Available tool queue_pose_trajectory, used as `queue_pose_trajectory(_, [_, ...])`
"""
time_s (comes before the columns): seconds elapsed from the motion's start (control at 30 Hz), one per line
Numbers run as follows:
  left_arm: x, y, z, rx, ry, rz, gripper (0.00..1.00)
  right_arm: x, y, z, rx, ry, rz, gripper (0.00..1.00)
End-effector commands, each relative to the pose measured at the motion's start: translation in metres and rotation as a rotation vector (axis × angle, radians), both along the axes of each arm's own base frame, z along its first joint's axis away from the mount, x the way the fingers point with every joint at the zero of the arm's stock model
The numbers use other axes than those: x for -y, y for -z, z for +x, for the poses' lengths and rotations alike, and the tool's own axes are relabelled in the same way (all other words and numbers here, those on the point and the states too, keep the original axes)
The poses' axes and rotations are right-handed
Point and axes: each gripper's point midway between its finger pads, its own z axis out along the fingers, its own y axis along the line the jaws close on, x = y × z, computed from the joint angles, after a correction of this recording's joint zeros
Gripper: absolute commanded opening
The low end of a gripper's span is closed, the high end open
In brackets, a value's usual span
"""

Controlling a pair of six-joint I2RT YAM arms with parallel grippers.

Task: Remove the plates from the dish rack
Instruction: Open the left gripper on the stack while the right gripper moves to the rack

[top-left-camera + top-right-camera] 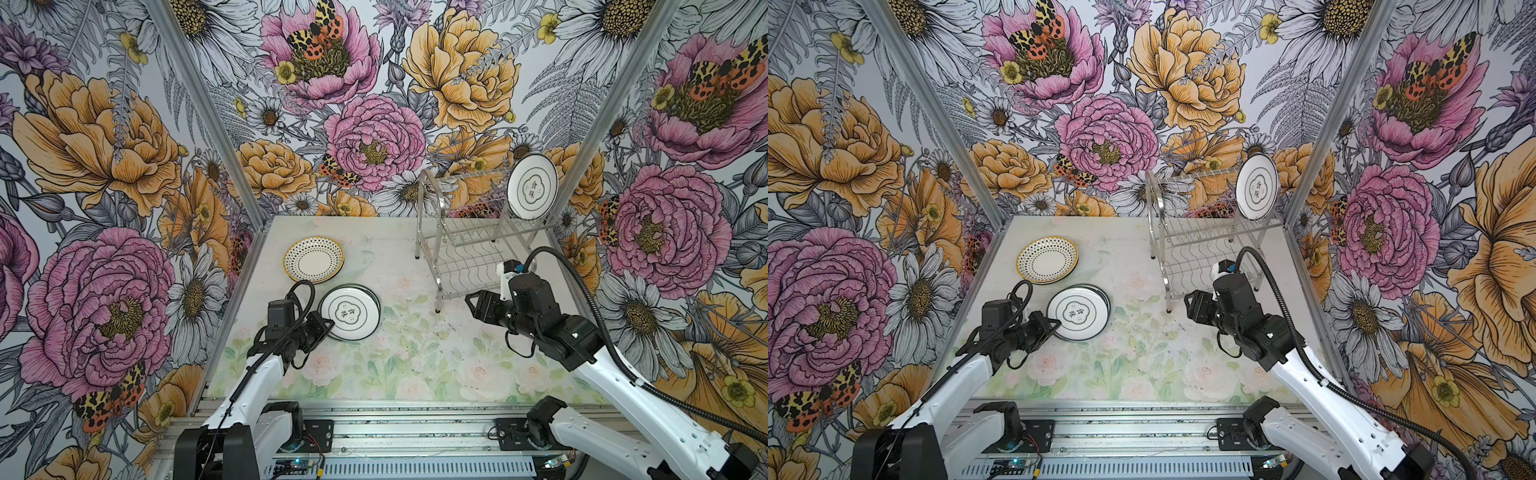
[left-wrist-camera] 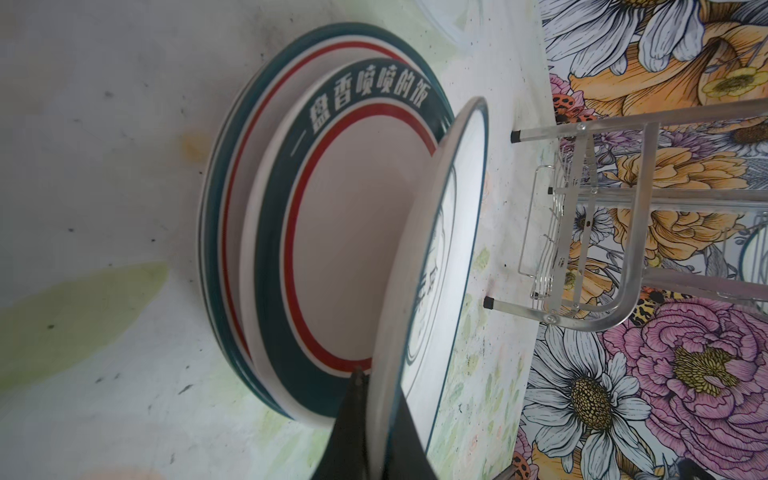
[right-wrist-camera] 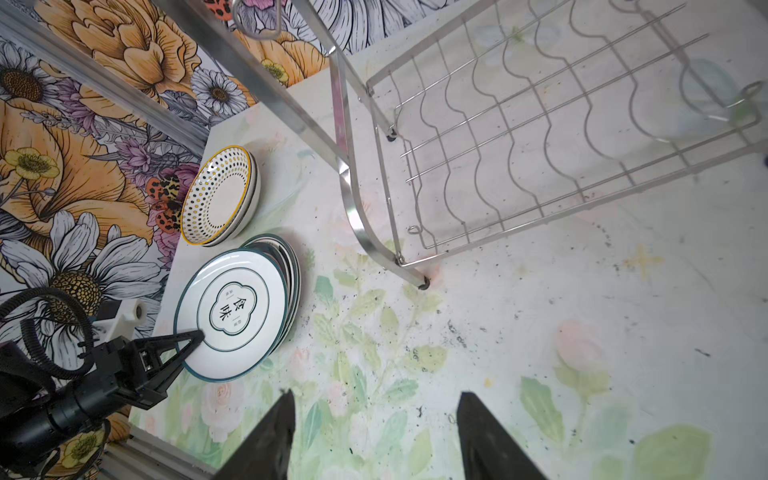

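Note:
The robot's left gripper will lower its tilted plate onto the stack with teal and red rings and let go of the plate's rim, because that stack is below both the gripper and the plate.
My left gripper is shut on the rim of a white plate with teal rings and black characters. It holds that plate tilted over a stack of plates with teal and red rings on the table. A second stack, topped by a dotted plate with a yellow rim, lies behind it. The dish rack stands at the back right. One plate stands upright at the right end of its upper tier. My right gripper hovers open over the table by the rack's front leg, holding nothing.
Flowered walls with metal corner posts close in the table on three sides. The rack's front leg stands just left of my right gripper. An aluminium rail carrying both arm bases runs along the table's front edge.

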Motion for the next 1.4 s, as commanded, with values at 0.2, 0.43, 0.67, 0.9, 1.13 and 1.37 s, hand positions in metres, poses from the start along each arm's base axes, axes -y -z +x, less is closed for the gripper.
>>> queue_pose_trajectory(0.2, [-0.012, -0.009, 0.023, 0.050, -0.007, 0.075, 0.00, 0.071, -0.066, 0.011, 0.213, 0.239, -0.200, 0.74])
queue_pose_trajectory(0.43, [-0.018, 0.006, 0.023, -0.006, -0.011, 0.118, 0.00, 0.107, -0.116, 0.029, 0.319, 0.379, -0.385, 0.75])
queue_pose_trajectory(0.67, [-0.023, 0.013, 0.020, -0.035, -0.019, 0.150, 0.04, 0.127, -0.159, 0.047, 0.372, 0.472, -0.491, 0.75])
queue_pose_trajectory(0.9, [-0.024, 0.014, 0.021, -0.044, -0.018, 0.155, 0.15, 0.145, -0.183, 0.068, 0.380, 0.513, -0.543, 0.76])
queue_pose_trajectory(1.13, [-0.025, 0.016, 0.017, -0.054, -0.025, 0.163, 0.24, 0.155, -0.194, 0.104, 0.361, 0.499, -0.502, 0.76])
queue_pose_trajectory(1.37, [-0.030, 0.016, 0.013, -0.066, -0.044, 0.184, 0.50, 0.164, -0.203, 0.139, 0.360, 0.483, -0.430, 0.76])
